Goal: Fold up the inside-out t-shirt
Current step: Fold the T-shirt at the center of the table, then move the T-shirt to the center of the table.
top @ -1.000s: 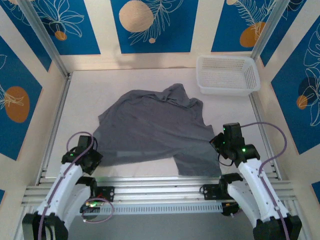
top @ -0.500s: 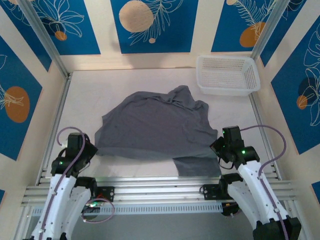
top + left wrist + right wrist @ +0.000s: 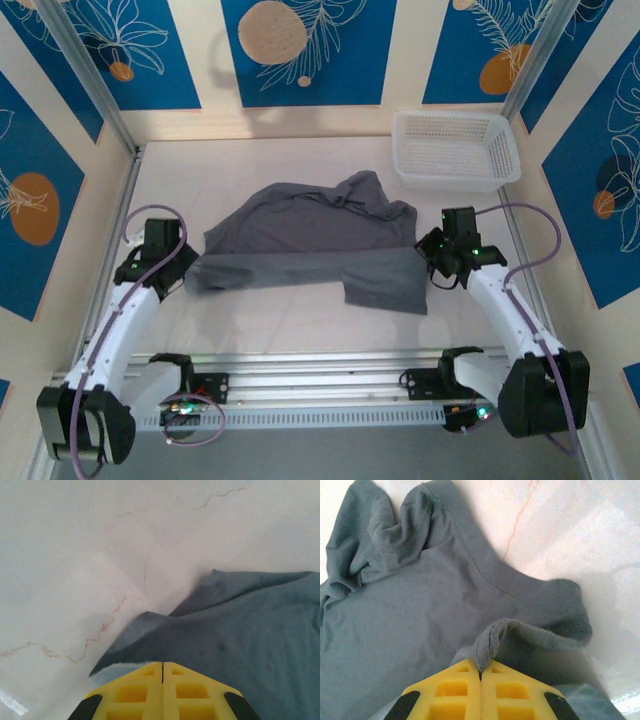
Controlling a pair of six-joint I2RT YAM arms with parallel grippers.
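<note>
My right gripper moves down and across onto the shirt's flat body (image 3: pixel 388 234) (image 3: pixel 427 605) near the bunched collar next, to release the pinched fold, because it still hangs raised.
The inside-out t-shirt (image 3: pixel 310 232) is plain slate-grey and lies across the middle of the white table, its collar end bunched at the far right. Its near edge is raised and stretched between my two grippers. My left gripper (image 3: pixel 184 270) is at the shirt's left end, and in the left wrist view its yellow fingers (image 3: pixel 145 692) are shut on the cloth (image 3: pixel 235 640). My right gripper (image 3: pixel 430 264) is at the right end. In the right wrist view it (image 3: pixel 481 671) is shut on a pinched fold of the shirt (image 3: pixel 420 610).
A white plastic basket (image 3: pixel 456 150) stands at the far right corner. Aluminium rails (image 3: pixel 300 375) run along the near edge, with posts and walls on both sides. Bare table (image 3: pixel 290 320) lies between the shirt and the rails.
Both grippers have moved away from the near edge toward the far side, pulling the shirt's near edge up and back with them. The shirt now covers less of the table.
</note>
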